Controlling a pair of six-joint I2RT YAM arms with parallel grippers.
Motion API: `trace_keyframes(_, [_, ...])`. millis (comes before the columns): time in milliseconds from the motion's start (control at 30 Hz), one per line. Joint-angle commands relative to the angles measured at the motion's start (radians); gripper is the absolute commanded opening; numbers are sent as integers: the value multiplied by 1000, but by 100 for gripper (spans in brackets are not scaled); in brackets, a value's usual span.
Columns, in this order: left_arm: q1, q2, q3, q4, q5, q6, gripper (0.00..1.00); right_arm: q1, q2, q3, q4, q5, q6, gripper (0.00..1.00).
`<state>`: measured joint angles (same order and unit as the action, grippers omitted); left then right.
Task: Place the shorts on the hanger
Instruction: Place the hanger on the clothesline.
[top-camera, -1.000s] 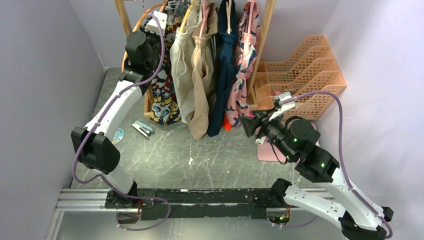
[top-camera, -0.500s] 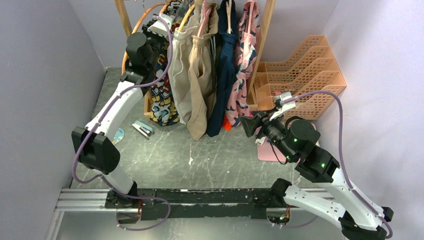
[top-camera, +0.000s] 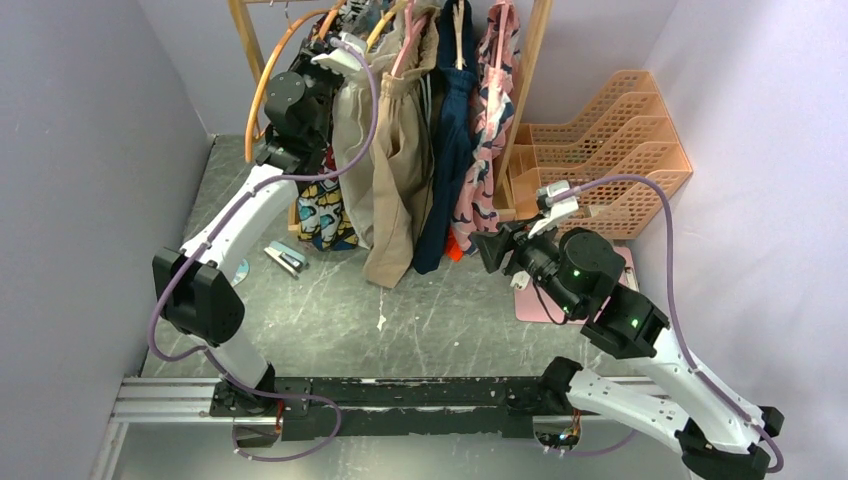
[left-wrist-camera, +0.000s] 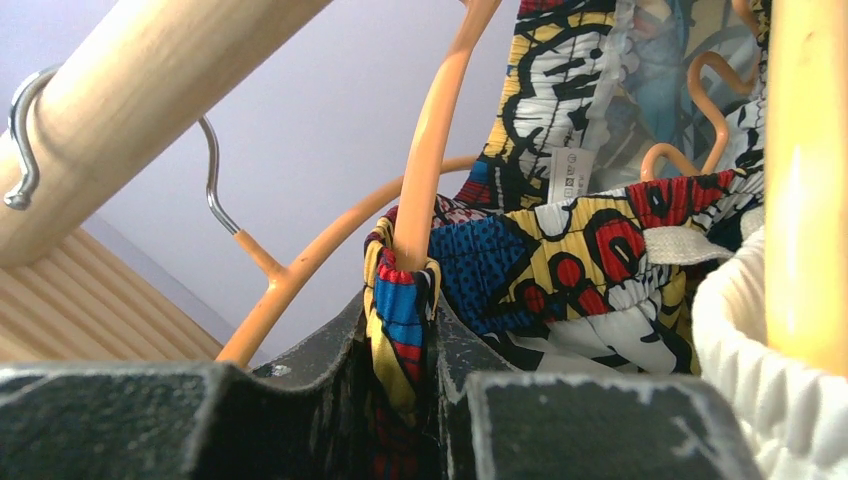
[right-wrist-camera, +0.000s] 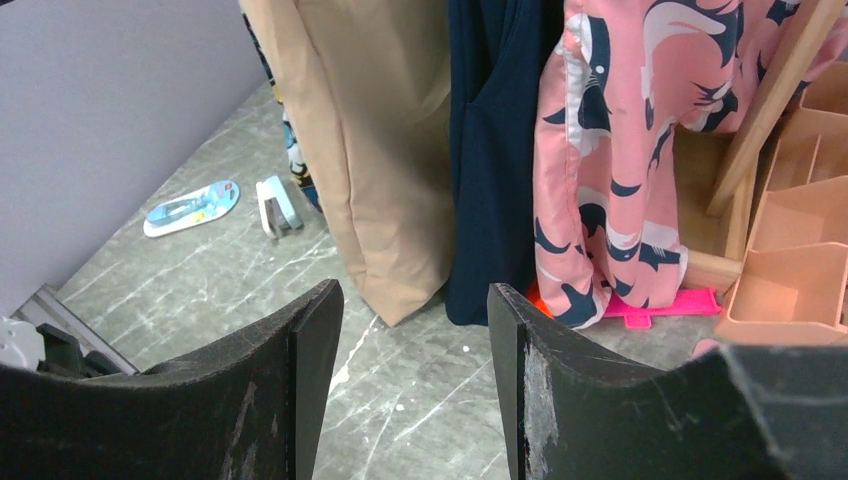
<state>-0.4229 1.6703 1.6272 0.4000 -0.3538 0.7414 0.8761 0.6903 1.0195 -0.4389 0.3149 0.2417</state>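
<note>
My left gripper will pull the shorts' waistband edge back from the wooden bar next, then open.
The comic-print shorts (left-wrist-camera: 560, 260) hang on the slim orange-tan hanger (left-wrist-camera: 432, 130), whose silver hook (left-wrist-camera: 210, 175) is hung on the wooden rail (left-wrist-camera: 150, 70). My left gripper (left-wrist-camera: 402, 350) is shut on the shorts' waistband edge where it wraps the hanger arm. In the top view the left gripper (top-camera: 325, 45) is high at the rack's left end, the hanger (top-camera: 262, 95) arcs beside it and the shorts' lower part (top-camera: 322, 215) hangs below. My right gripper (right-wrist-camera: 415, 330) is open and empty, well above the floor (top-camera: 482, 250).
Beige (top-camera: 395, 190), navy (top-camera: 450, 150) and pink-and-navy (top-camera: 490, 120) garments hang on the wooden rack (top-camera: 527, 90). An orange file organiser (top-camera: 610, 150) stands at the right. A stapler (top-camera: 284, 258) and a pink board (right-wrist-camera: 665, 303) lie on the floor.
My left gripper has turned with the shorts' edge in it, while the hanger stays hung on the rail. My right arm has shifted slightly left.
</note>
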Motion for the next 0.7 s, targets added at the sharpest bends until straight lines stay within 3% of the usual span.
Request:
trace_keyframes(0, [-54, -42, 22, 275, 56, 47, 7, -6, 6, -11, 13, 4, -7, 59])
trace_keyframes(300, [-86, -91, -86, 366, 1, 88, 7, -6, 13, -40, 25, 0, -13, 59])
trace_keyframes(667, [-106, -80, -42, 356, 6, 101, 7, -4, 21, -39, 36, -3, -13, 59])
